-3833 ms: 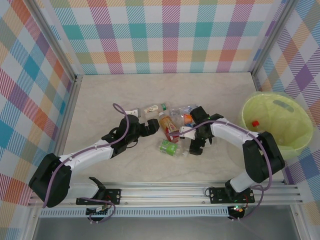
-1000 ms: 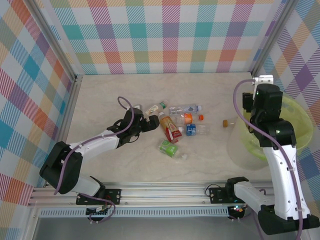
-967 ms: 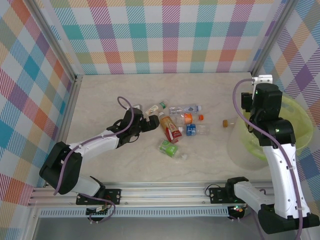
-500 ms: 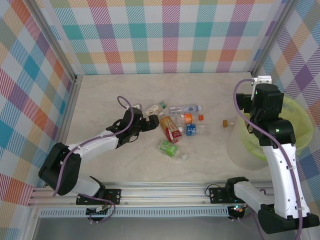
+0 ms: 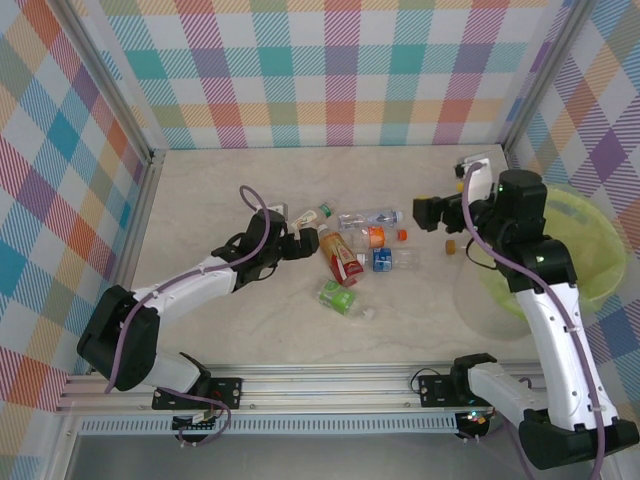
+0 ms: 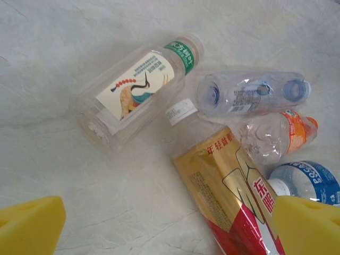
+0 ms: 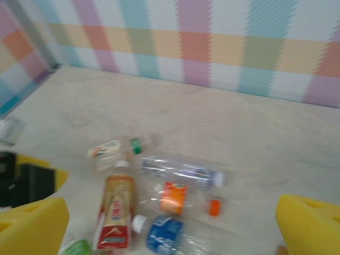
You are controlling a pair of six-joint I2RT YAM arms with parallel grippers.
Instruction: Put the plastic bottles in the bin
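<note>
The right gripper moves back past the blue-labelled bottle and down onto the green bottle's label (image 5: 337, 296) (image 7: 79, 248) next, since that bottle lies below it, nearer my base.
Several plastic bottles lie in a cluster mid-table: a white-labelled one (image 5: 310, 217) (image 6: 139, 87), a clear one (image 5: 370, 217) (image 6: 249, 94), an orange-labelled one (image 5: 375, 237) (image 7: 175, 197), a gold-and-red one (image 5: 343, 257) (image 6: 234, 196), a blue-labelled one (image 5: 392, 260) (image 7: 164, 234) and a green one (image 5: 338, 296). My left gripper (image 5: 300, 243) (image 6: 167, 228) is open, low at the cluster's left edge, with the gold-and-red bottle's body reaching between its yellow pads (image 6: 26, 226). My right gripper (image 5: 422, 213) (image 7: 170, 228) hangs open and empty, right of the cluster. The yellow-green bin (image 5: 600, 260) stands at the far right.
A small brown cap (image 5: 451, 245) lies loose between the bottles and the bin. Checked walls close the table at the back and on both sides. The right arm's upper links cross over the bin's left part.
My right arm has swung left from over the bin toward the bottles, its jaws having widened. My left gripper has crept slightly closer to the cluster.
</note>
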